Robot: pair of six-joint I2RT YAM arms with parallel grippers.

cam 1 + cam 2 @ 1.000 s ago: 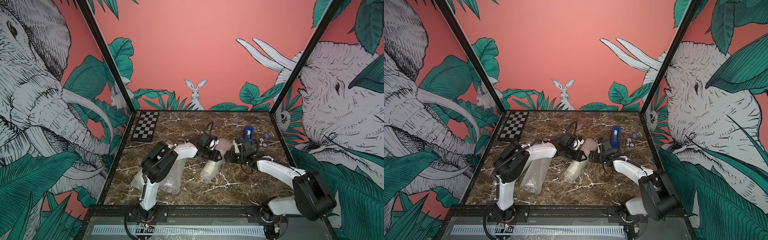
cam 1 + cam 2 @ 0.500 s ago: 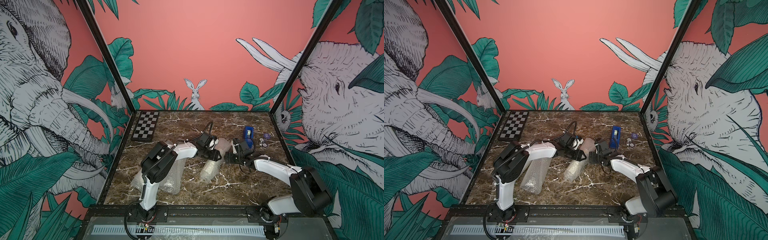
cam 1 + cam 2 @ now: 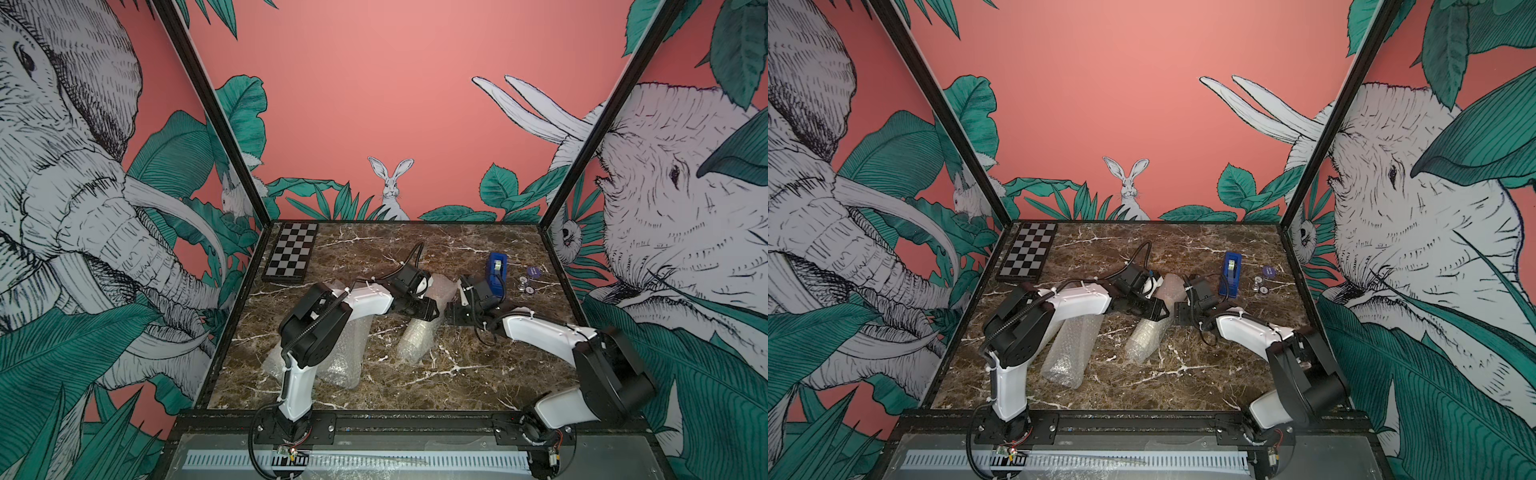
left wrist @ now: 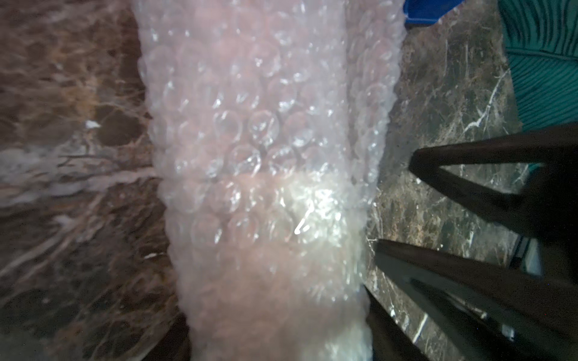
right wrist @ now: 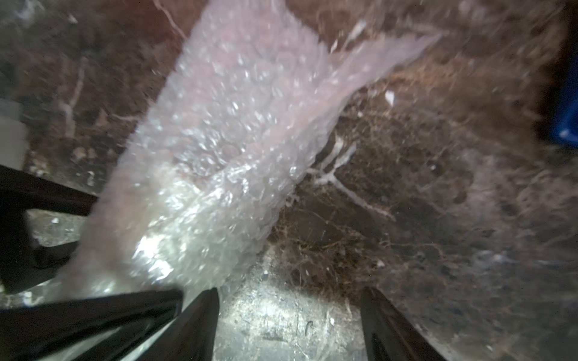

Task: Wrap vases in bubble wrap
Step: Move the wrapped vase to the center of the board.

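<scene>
My left gripper moves the bundle (image 4: 259, 156) toward the second one next and lets it go on the free marble between them, which lies to the left of that gripper and farther outward.
A vase rolled in bubble wrap (image 3: 415, 340) (image 3: 1144, 340) lies slantwise at mid-table; the vase itself is hidden inside the wrap. My left gripper (image 3: 424, 309) (image 3: 1154, 309) is shut across the middle of this bundle. In the left wrist view the bundle (image 4: 259, 156) fills the centre, with the left gripper (image 4: 275, 343) dark on both sides of it. Just right of the bundle stands my right gripper (image 3: 451, 316) (image 3: 1179, 313). In the right wrist view the right gripper (image 5: 291, 325) is open over bare marble, the bundle (image 5: 219, 140) beside one finger.
A second bubble-wrap bundle (image 3: 349, 353) (image 3: 1069, 353) lies under the left arm near the front. A blue tape dispenser (image 3: 496, 272) (image 3: 1231, 274) stands just behind the right gripper, with small round pieces (image 3: 534, 272) to its right. A chequered board (image 3: 291, 257) lies at the back left.
My right gripper has moved left and a little forward, closer to the wrapped vase. The left arm and the bundle it holds have shifted slightly left.
</scene>
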